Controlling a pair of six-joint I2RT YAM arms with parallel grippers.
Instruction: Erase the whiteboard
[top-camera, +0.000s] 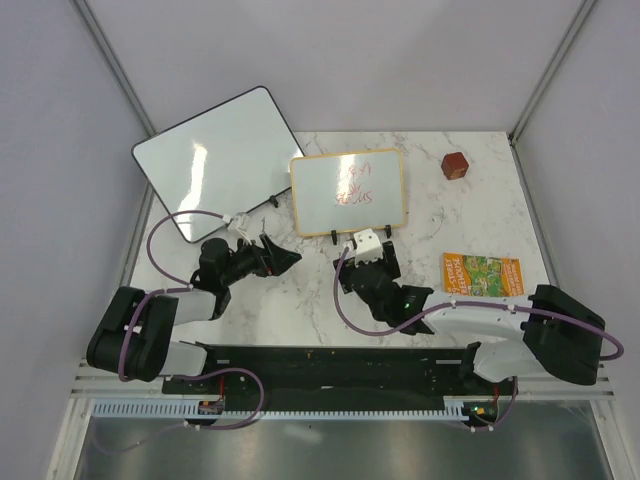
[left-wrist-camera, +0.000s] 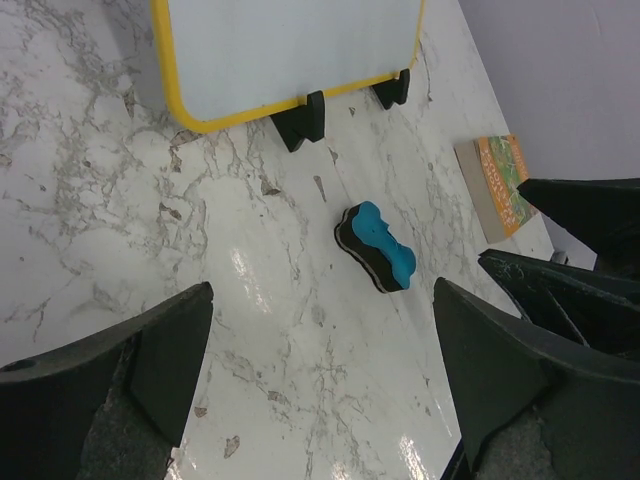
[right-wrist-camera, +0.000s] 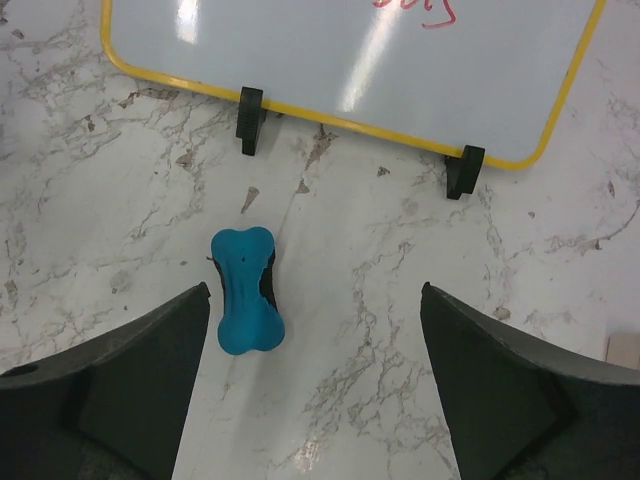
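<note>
The right gripper will go down and shift to the left in the wrist view onto the eraser's narrow middle (right-wrist-camera: 247, 290), as this lies below the gripper toward that side.
The whiteboard (top-camera: 347, 192) with its tan frame stands on small black feet at the middle back of the marble table, red handwriting (top-camera: 355, 185) on its face. Its lower edge shows in the left wrist view (left-wrist-camera: 290, 50) and the right wrist view (right-wrist-camera: 350, 60). A blue eraser with a black pad (right-wrist-camera: 245, 290) lies on the table in front of it, also seen in the left wrist view (left-wrist-camera: 378, 247). My right gripper (right-wrist-camera: 315, 300) hangs open just above it, the eraser near its left finger. My left gripper (left-wrist-camera: 322, 300) is open and empty, to the left of the eraser.
A larger frameless white board (top-camera: 215, 160) lies at the back left, overhanging the table edge. A red-brown cube (top-camera: 455, 165) sits at the back right. A colourful book (top-camera: 483, 273) lies on the right side. Grey walls close in both sides.
</note>
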